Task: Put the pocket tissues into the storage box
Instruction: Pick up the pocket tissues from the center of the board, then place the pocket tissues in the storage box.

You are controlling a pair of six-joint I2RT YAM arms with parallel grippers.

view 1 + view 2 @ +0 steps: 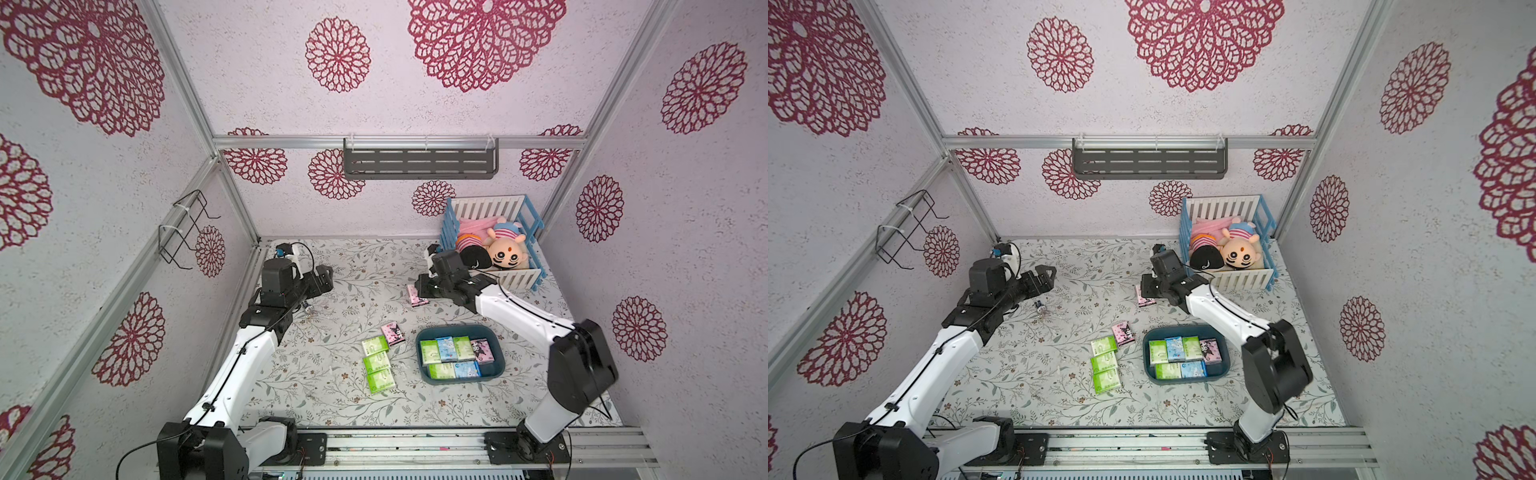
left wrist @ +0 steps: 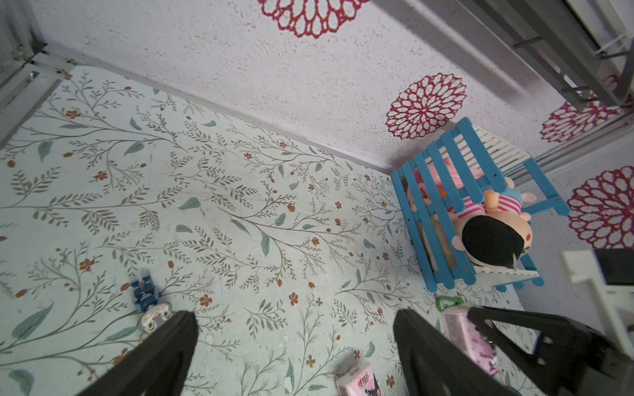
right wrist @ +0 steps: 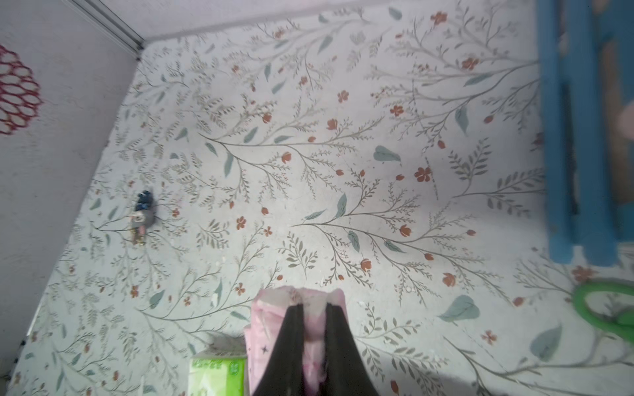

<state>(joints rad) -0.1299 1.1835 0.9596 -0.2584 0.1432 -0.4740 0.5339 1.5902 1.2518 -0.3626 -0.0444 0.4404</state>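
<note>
My right gripper brings the pink pack back onto the storage box's far green pack nearest the loose row (image 1: 430, 351) next and releases it.
My right gripper (image 1: 419, 291) (image 3: 314, 303) is shut on a pink pocket tissue pack (image 1: 415, 298) (image 3: 271, 325), pinched on edge low over the table, left of the crib. The dark teal storage box (image 1: 420, 365) (image 1: 1145, 361) holds several green, light blue and pink packs. Left of it on the table lie three green packs (image 1: 376, 362) in a row and a pink pack (image 1: 392, 333). My left gripper (image 1: 328, 276) (image 2: 295, 322) hangs open over the table's far left with nothing between its fingers.
A blue-and-white crib (image 1: 536, 224) with plush dolls stands at the back right, close to my right arm. A small keychain toy (image 1: 307, 309) lies under my left arm. A green carabiner (image 3: 603, 308) lies by the crib. A grey shelf (image 1: 419, 162) hangs on the back wall.
</note>
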